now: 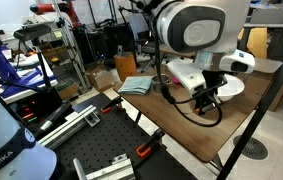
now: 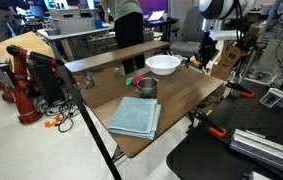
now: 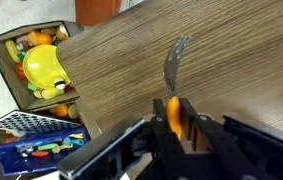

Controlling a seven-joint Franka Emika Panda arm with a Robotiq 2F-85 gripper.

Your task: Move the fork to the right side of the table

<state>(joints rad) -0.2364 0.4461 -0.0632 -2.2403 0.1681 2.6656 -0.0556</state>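
The bare tabletop beside the white bowl is below my gripper, so I need to move my gripper down to the wood and let go of the fork's orange handle there.
In the wrist view my gripper [image 3: 174, 128] is shut on the orange handle of the fork [image 3: 173, 112]. The fork's slim far end sticks out ahead of the jaws, over the dark brown wood-grain table [image 3: 231, 60]. In both exterior views the gripper [image 2: 207, 58] [image 1: 209, 100] hangs low over the table [image 2: 186, 95] [image 1: 186, 125] next to the white bowl [image 2: 162, 64] [image 1: 235, 88]. The fork's orange handle shows as a small spot at the gripper in the exterior views.
A small metal cup [image 2: 148, 87] and a folded blue-grey cloth [image 2: 136, 117] [image 1: 136, 85] lie on the table. Small pink and green items [image 2: 133, 79] sit beside the cup. Off the table edge are a cardboard box of toys [image 3: 39, 68] and a blue tray [image 3: 36, 155].
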